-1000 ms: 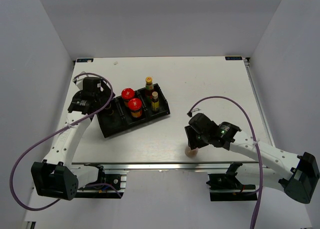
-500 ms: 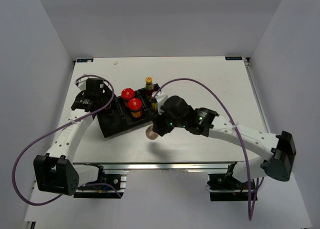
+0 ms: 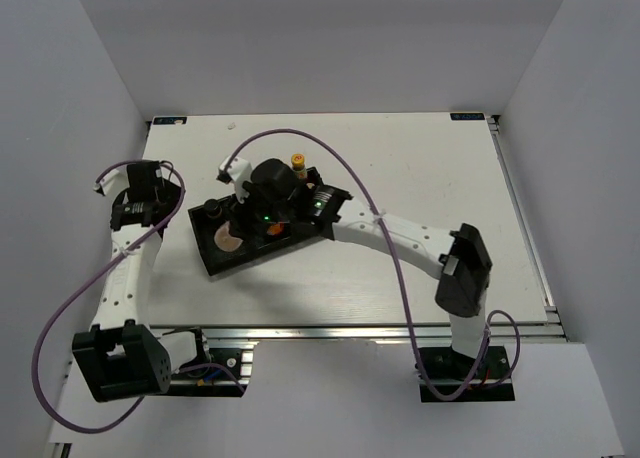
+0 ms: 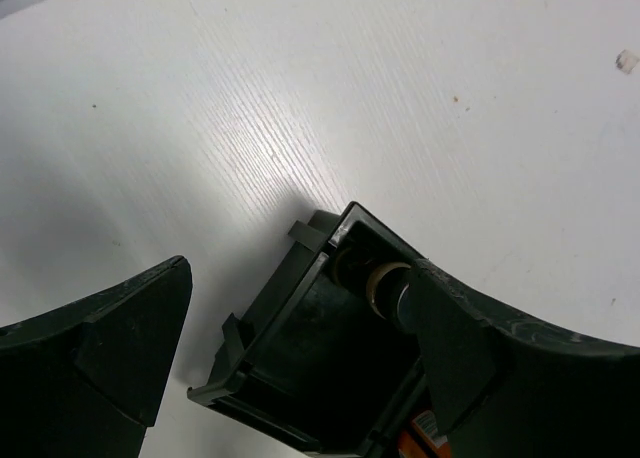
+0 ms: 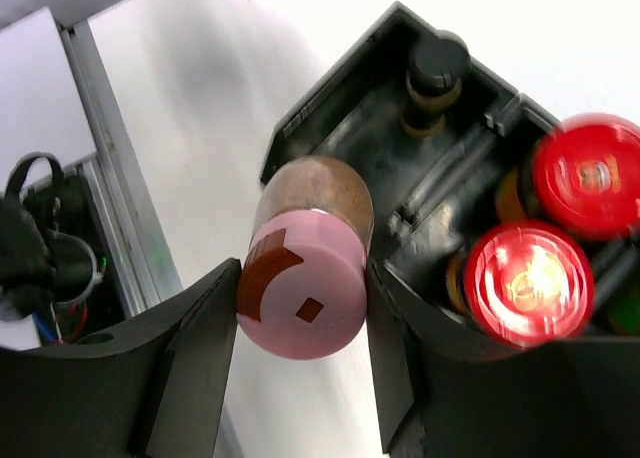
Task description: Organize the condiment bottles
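Note:
My right gripper should first move down and to the left in the top view, so that the pink-capped jar can get into the near end of the dark-capped jar's compartment (image 3: 220, 254) (image 5: 366, 168).
My right gripper (image 5: 302, 308) is shut on the pink-capped jar (image 5: 303, 283) and holds it over the near end of the left compartment of the black tray (image 5: 322, 90); this also shows in the top view (image 3: 230, 242). The dark-capped jar (image 5: 436, 73) stands at the far end of that compartment. Two red-lidded jars (image 5: 588, 175) (image 5: 527, 280) stand in the middle compartment. One yellow-capped bottle (image 3: 298, 162) shows behind the right arm; the other is hidden. My left gripper (image 3: 140, 200) is open and empty, left of the tray (image 4: 262, 328).
The right arm (image 3: 390, 233) stretches across the middle of the table and covers much of the tray (image 3: 215, 263). The table's metal front rail (image 5: 105, 148) lies near the held jar. A small white speck (image 3: 231, 126) lies at the back.
My right arm swung left with the pink-capped jar, from the table's front to over the tray's left compartment. My left gripper drew back to the left, away from the tray.

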Robot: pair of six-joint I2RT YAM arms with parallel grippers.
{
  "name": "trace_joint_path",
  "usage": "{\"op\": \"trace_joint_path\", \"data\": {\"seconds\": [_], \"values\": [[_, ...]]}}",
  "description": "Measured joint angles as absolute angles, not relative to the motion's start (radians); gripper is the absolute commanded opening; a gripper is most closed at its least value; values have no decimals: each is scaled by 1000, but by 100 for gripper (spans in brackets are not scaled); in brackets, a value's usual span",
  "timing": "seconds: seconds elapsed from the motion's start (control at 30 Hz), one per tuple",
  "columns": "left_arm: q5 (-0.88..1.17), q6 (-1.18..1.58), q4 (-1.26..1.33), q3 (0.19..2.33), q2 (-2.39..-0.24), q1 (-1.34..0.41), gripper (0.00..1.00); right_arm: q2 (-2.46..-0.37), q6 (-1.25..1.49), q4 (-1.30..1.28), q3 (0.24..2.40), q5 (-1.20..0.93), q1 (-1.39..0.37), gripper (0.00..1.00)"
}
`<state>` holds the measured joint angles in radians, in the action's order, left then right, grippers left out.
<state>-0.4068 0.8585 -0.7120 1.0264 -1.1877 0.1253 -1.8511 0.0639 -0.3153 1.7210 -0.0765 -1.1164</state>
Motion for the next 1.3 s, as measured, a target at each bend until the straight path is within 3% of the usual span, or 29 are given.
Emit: {"op": "trace_joint_path", "data": {"seconds": [0.3, 0.97, 1.1, 1.3], "values": [[-414, 859, -722, 1024, -1125, 149, 98, -2155, 42, -382, 2070, -36, -1135, 11], [-401, 847, -704, 992, -1106, 150, 98, -2368, 19, -430, 2207, 64, -1137, 12], [-395, 845, -696, 988, -1106, 150, 98, -2385, 19, -438, 2216, 70, -1137, 16], [-390, 839, -694, 986, -1106, 150, 98, -2387, 19, -454, 2222, 73, -1137, 33]]}}
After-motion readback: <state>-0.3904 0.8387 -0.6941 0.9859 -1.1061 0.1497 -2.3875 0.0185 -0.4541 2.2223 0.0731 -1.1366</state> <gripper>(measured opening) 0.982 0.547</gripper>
